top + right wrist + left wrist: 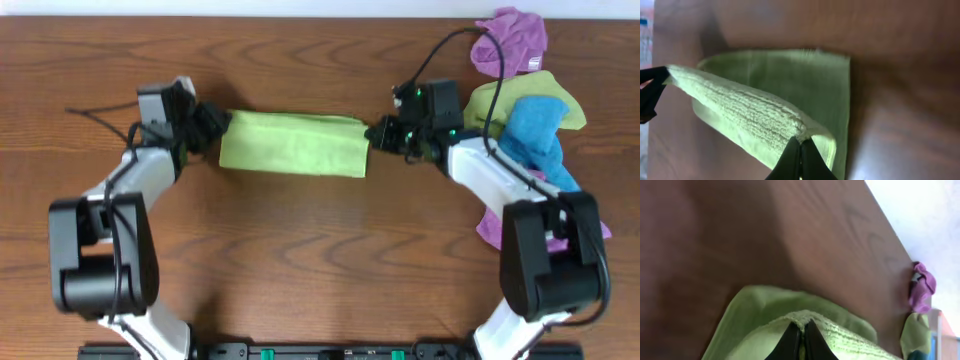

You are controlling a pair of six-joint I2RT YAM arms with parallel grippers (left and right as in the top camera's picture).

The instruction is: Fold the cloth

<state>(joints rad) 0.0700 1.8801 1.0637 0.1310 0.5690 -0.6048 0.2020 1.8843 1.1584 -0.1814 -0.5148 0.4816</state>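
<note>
Next, my left gripper moves back and down and releases the still-raised edge onto the cloth's lower layer [228, 160], close to that layer's near edge.
The bright lime-green cloth [292, 143] lies as a long strip across the far middle of the wooden table, folded over on itself. My left gripper [221, 128] is shut on its left end. In the left wrist view the black fingers [801, 329] pinch a raised terry edge of the cloth [840, 332]. My right gripper [372, 135] is shut on its right end. In the right wrist view the fingers [800, 145] pinch the upper layer of the cloth [740, 105], which is lifted taut over the lower layer.
A pile of other rags sits at the far right: a purple cloth [512, 38], a duller yellow-green cloth [500, 98], a blue cloth [538, 135] and another purple one [492, 225]. The table's far edge [320, 18] runs just behind.
</note>
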